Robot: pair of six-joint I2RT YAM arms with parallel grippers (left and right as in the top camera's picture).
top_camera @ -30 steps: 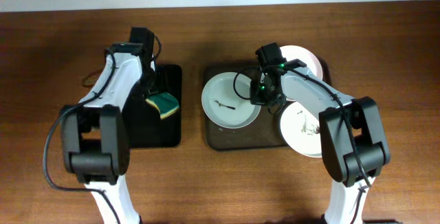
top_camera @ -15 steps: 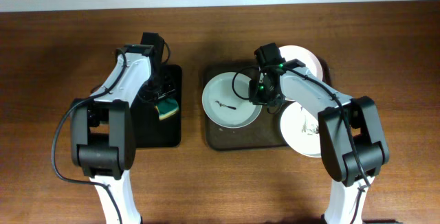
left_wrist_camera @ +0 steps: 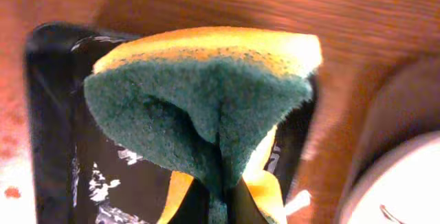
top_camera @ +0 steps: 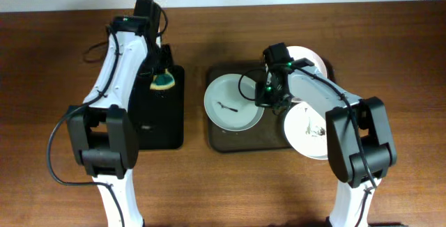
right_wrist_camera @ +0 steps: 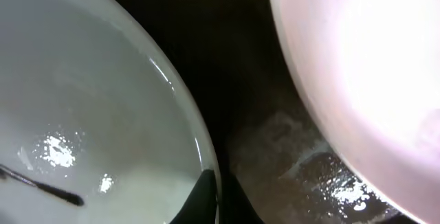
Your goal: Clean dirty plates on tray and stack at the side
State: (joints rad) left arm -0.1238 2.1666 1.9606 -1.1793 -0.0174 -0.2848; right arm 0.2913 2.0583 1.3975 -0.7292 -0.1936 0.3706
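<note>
My right gripper will lift the plate past the others and release it to the right in the overhead view, on the bare tabletop beside the brown tray.
Three white plates lie on the dark brown tray [top_camera: 221, 138]. The left plate [top_camera: 230, 95] has a dark streak at its centre, and the front right plate [top_camera: 306, 136] is smudged too. The back right plate [top_camera: 310, 58] looks plain. My right gripper [top_camera: 267, 100] is shut on the left plate's [right_wrist_camera: 89, 100] right rim, one finger inside the rim and one outside. My left gripper [top_camera: 160, 72] is shut on a green and yellow sponge [left_wrist_camera: 206, 93], folded between the jaws. It hangs over the back of the narrow black tray [top_camera: 157, 119].
The black tray [left_wrist_camera: 55, 148] is wet and glossy beneath the sponge. Brown wooden table [top_camera: 70, 150] surrounds both trays. A plate edge [left_wrist_camera: 405, 189] shows at the lower right of the left wrist view. The brown tray's floor [right_wrist_camera: 275, 148] is wet between the plates.
My left gripper closed on the sponge and lifted it toward the back of the black tray. My right gripper kept shut on the plate rim, staying in place.
</note>
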